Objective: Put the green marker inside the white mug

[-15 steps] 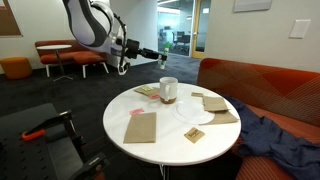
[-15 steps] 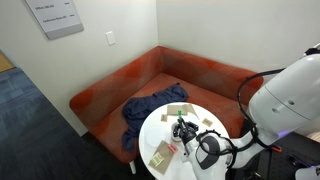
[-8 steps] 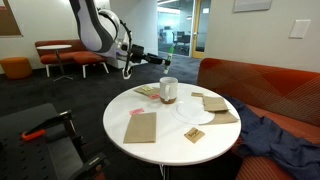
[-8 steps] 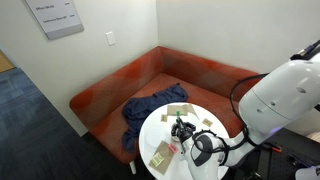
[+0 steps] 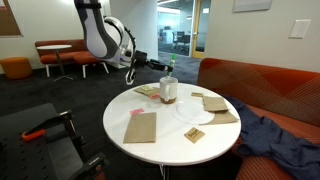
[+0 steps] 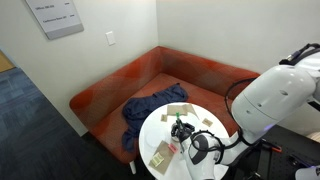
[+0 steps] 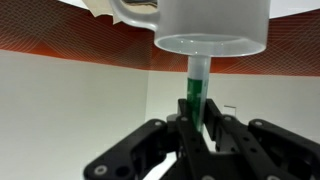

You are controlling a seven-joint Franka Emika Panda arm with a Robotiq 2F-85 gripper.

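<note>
I should next bring my gripper down over the white mug's opening [image 7: 208, 45] and let go of the green marker [image 7: 196, 95], because the marker's pale tip is already in line with the mug's rim.
The white mug [image 5: 168, 92] stands upright at the far side of the round white table [image 5: 160, 148]. My gripper [image 5: 166, 68] hangs just above the mug. In the wrist view, which stands upside down, the gripper [image 7: 196, 125] is shut on the green marker [image 7: 196, 95]. The marker points straight at the mug's open mouth [image 7: 212, 25], and its pale tip is at the rim. In the exterior view from above, the gripper covers most of the mug.
Tan paper squares [image 5: 141, 126] lie around the table, with a flat white plate [image 5: 197, 113] near the mug. A red sofa [image 5: 262, 86] curves behind the table, with a blue cloth [image 5: 276, 140] on it. A black stand is nearby.
The arm has come down toward the mug with the marker in the gripper. The gripper was higher up and is now right over the mug.
</note>
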